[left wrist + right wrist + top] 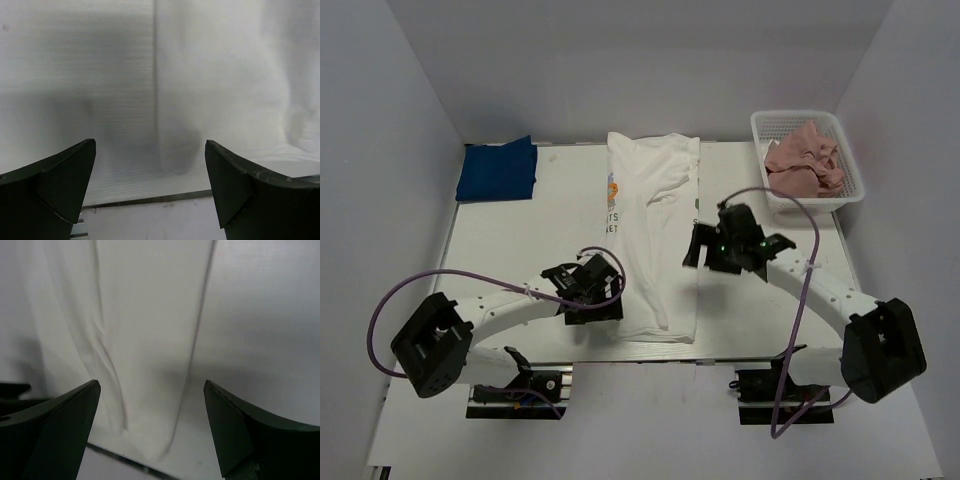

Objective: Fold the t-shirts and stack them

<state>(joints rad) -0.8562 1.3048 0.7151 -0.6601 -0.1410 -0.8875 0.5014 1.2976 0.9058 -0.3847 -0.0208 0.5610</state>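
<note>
The white t-shirt's near corner is already between my left gripper's open fingers in its wrist view. My left gripper needs to move down onto that corner next and close there.
A white t-shirt with a colourful print lies folded lengthwise down the middle of the table. A royal-blue t-shirt lies folded at the back left. The dusty-pink t-shirt is crumpled in the basket. My left gripper hovers open at the white shirt's near left edge, holding nothing. In the left wrist view the gripper frames the shirt's edge. My right gripper stands open just off the shirt's right side. In the right wrist view it is empty above the shirt's near corner.
A white mesh basket stands at the back right corner. White walls enclose the table on three sides. The table's near edge runs just below the left fingers. Purple cables loop off both arms.
</note>
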